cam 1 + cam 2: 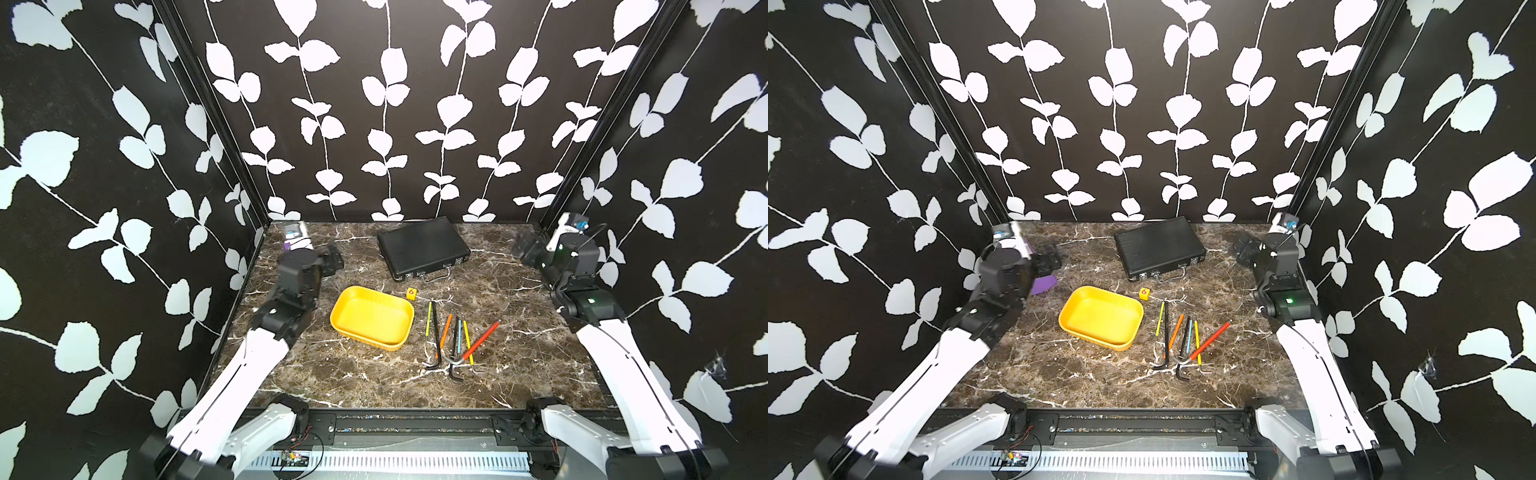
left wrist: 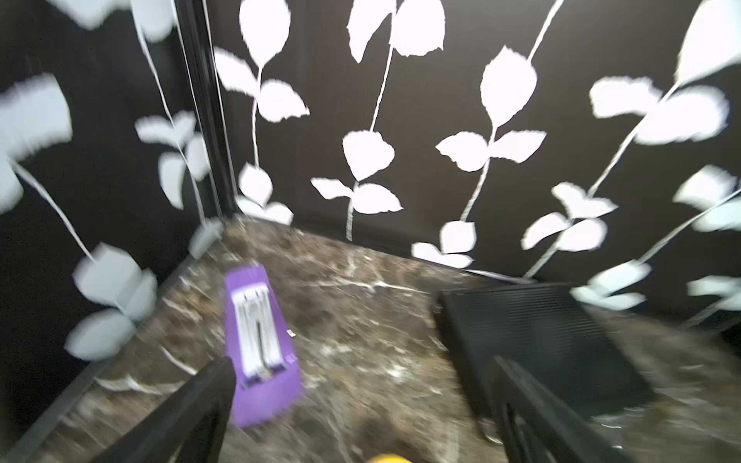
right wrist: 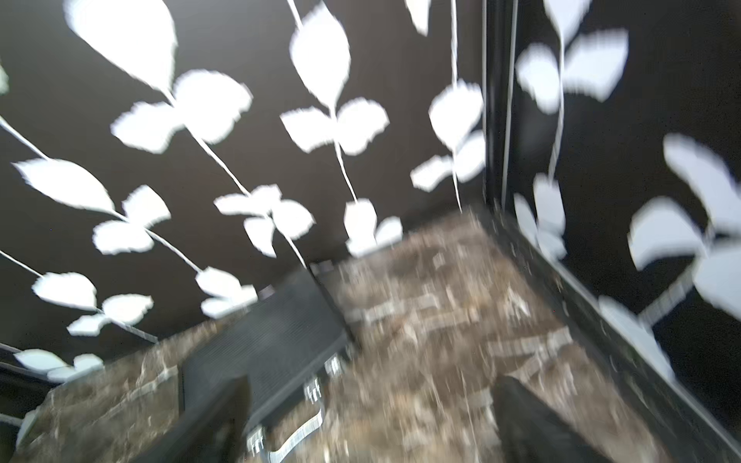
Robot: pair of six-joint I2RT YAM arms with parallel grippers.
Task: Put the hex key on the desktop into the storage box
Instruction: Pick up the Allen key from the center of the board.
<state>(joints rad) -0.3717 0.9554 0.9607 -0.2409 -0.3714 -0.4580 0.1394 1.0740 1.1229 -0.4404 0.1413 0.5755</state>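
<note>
I need to tilt my right gripper and move it back and down onto the red key's sleeve (image 1: pixel 481 340). It is the closest of the fan, and it lies below my right gripper and nearer my base.
Several hex keys with coloured sleeves lie fanned out on the marble desktop (image 1: pixel 332 374), right of centre. Among them are a red one (image 1: pixel 484 337) (image 1: pixel 1210 340) and a black one (image 1: pixel 435 332). The yellow storage box (image 1: pixel 365 337) (image 1: pixel 1096 338) sits just left of them with nothing inside; a sliver of it (image 2: pixel 387 459) shows in the left wrist view. My left gripper (image 1: pixel 334 259) (image 2: pixel 361 362) hovers at the back left, open and holding nothing. My right gripper (image 1: pixel 524 249) (image 3: pixel 373 381) hovers at the back right, open and holding nothing. Both are far from the keys.
A flat black ribbed case (image 1: pixel 424 247) (image 2: pixel 541 332) (image 3: pixel 264 340) with a handle lies at the back centre. A small yellow die (image 1: pixel 411 293) stands between the case and the keys. A purple metronome (image 2: pixel 260 352) (image 1: pixel 1043 283) lies under the left arm. Patterned walls close three sides.
</note>
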